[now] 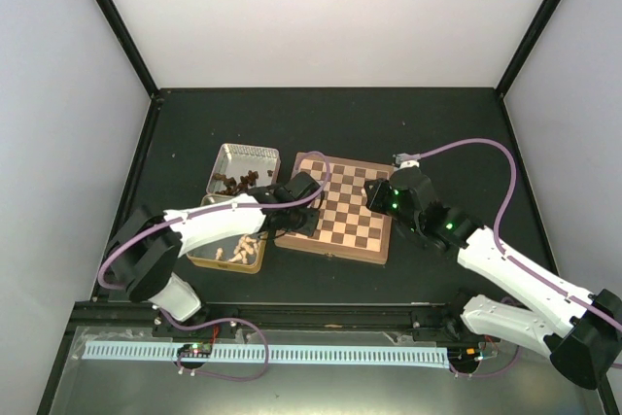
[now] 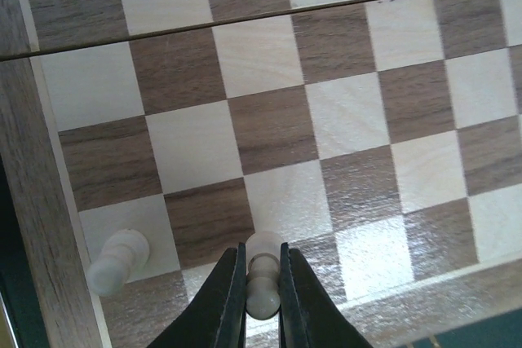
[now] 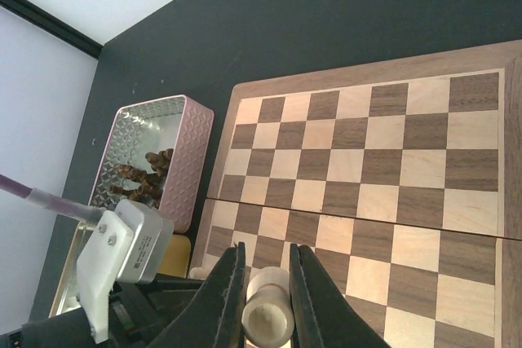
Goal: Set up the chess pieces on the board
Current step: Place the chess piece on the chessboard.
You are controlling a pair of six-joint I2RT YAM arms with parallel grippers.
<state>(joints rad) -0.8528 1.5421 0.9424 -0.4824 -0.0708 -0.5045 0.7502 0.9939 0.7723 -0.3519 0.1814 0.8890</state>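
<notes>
My right gripper will next draw the cream piece back, lower it onto the empty, dark square just beyond the near right corner square (image 1: 374, 244), below and back from the gripper, and let go.
The board (image 1: 340, 225) lies mid-table and fills the left wrist view (image 2: 269, 128). My left gripper (image 2: 263, 257) is shut on a pale cream pawn (image 2: 263, 287), low over a light square by the board's edge; in the top view it (image 1: 296, 221) is at the board's left side. One cream piece (image 2: 119, 258) stands on a light edge square beside it. My right gripper (image 3: 267, 257) is shut on a larger cream piece (image 3: 269, 315), held above the board (image 3: 367, 169); in the top view it (image 1: 373, 191) hangs over the right half.
A silver tin (image 1: 255, 154) left of the board holds dark brown pieces (image 3: 145, 175). A gold-sided tin (image 1: 255, 261) nearer the arms holds cream pieces (image 1: 238, 245). The left arm's wrist camera block (image 3: 122, 250) sits close under the right gripper's view.
</notes>
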